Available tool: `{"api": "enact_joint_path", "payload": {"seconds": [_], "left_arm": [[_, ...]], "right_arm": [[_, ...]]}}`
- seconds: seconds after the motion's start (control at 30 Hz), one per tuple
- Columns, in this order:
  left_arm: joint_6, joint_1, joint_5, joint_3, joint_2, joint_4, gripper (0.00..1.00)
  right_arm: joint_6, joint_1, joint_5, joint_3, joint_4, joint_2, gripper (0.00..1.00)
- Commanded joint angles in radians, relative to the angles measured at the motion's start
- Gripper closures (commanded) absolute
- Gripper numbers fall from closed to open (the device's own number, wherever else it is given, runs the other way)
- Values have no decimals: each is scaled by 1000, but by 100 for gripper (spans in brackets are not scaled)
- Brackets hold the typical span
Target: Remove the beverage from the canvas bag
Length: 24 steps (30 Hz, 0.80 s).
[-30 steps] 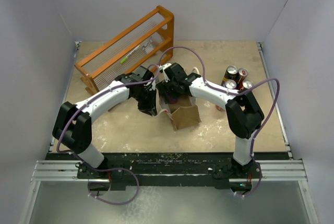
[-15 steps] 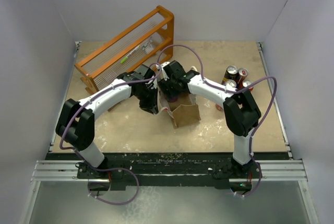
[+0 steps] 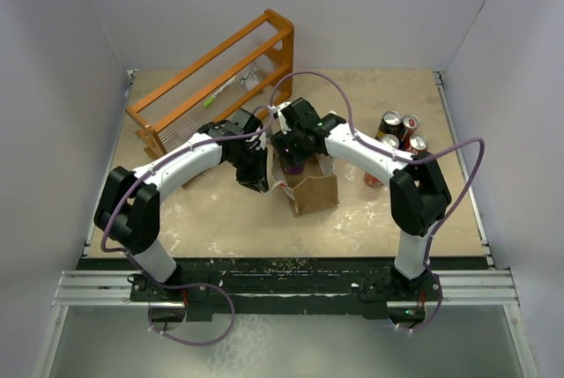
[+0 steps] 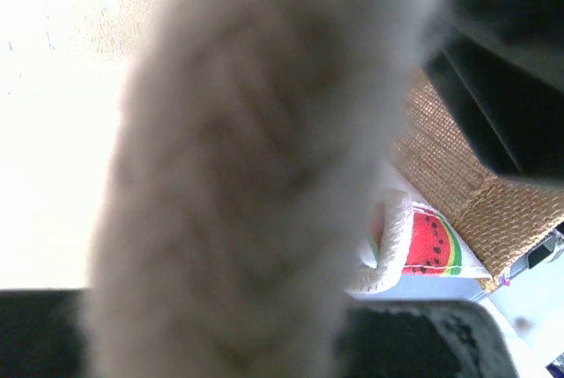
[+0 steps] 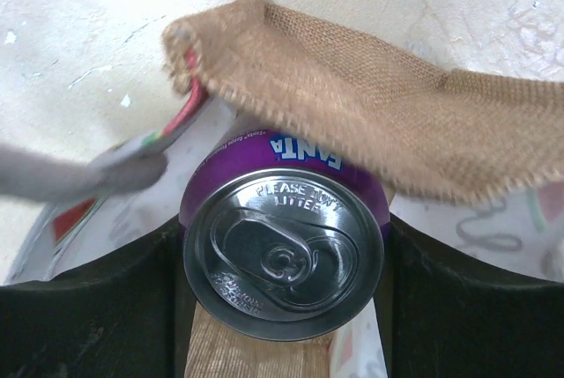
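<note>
My right gripper lifts clear of the bag's burlap rim (image 5: 370,105) next, then moves across and down beside the upright cans, to its right in the top view, and releases the beverage.
The canvas bag (image 3: 315,193) stands mid-table, tan-brown, with a white watermelon-print side panel (image 4: 434,246). My right gripper (image 3: 293,156) is over the bag's open top and shut on the beverage, a purple Fanta can (image 5: 284,255). Its dark fingers (image 5: 97,316) press both sides of the can, which sits at the burlap rim (image 5: 370,105). My left gripper (image 3: 256,177) is at the bag's left edge. A thick, blurred rope handle (image 4: 247,175) fills the left wrist view between its jaws, so it looks shut on that handle. A second white loop handle (image 4: 392,250) hangs beside the panel.
An orange wooden rack (image 3: 216,83) stands at the back left, close behind the left arm. Several upright cans (image 3: 401,136) are grouped at the right, next to the right arm's forearm. White walls enclose the table on three sides.
The right gripper has drawn the purple can slightly up and back at the bag's mouth, and its elbow has swung right. The left gripper stays at the bag's left edge.
</note>
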Motion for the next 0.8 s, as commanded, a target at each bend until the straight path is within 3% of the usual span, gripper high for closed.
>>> {"api": "enact_joint_path", "payload": {"seconds": [0.0, 0.77], "left_arm": [[34, -2, 20, 7, -4, 0, 100], [8, -2, 54, -28, -38, 35, 100]], "right_arm": [[29, -3, -24, 58, 28, -130, 100], [47, -3, -25, 56, -32, -484, 100]]}}
